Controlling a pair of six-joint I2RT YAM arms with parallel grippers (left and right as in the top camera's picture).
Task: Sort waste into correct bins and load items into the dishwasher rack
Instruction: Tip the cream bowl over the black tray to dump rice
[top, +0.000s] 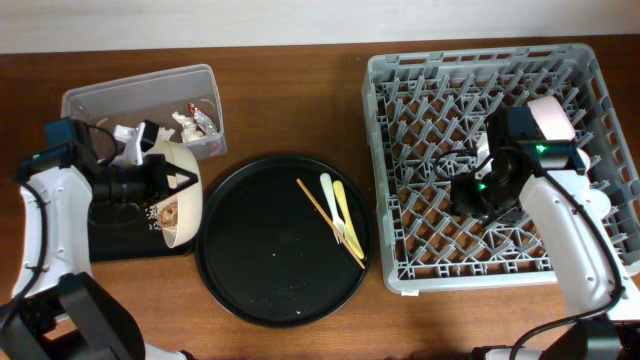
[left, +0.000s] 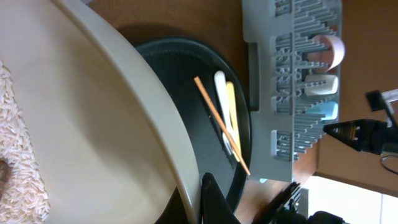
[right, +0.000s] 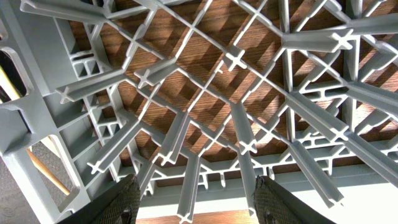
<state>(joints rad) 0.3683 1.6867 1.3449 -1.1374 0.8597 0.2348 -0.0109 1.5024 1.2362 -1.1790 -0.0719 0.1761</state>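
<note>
Next, my left gripper lowers toward the right in the overhead view and levels the bowl (top: 186, 190) onto the round tray's bare middle (top: 275, 236), because utensils leave room there.
My left gripper (top: 168, 181) is shut on the rim of the large cream bowl (top: 186, 190) and holds it tilted over the flat black rectangular tray (top: 120, 240). In the left wrist view my fingers (left: 199, 196) pinch the bowl's rim (left: 155, 112), and white rice (left: 22, 143) with a brown lump lies inside. The clear tub (top: 100, 100) holds tissue pieces (top: 128, 133) and a red-and-silver wrapper (top: 197, 120). My right gripper (top: 470, 196) is open and empty over the grey rack (top: 420, 90); its fingers (right: 199, 205) hang above the lattice (right: 236, 62). A pink cup (top: 551, 115) stands in the rack.
The large round black tray (top: 260, 270) lies between bowl and rack, with chopsticks (top: 330, 222) and yellow and pale utensils (top: 336, 205) on it. White (left: 323, 84) and light-blue (left: 324, 111) cups stand in the rack beside the pink cup (left: 331, 50).
</note>
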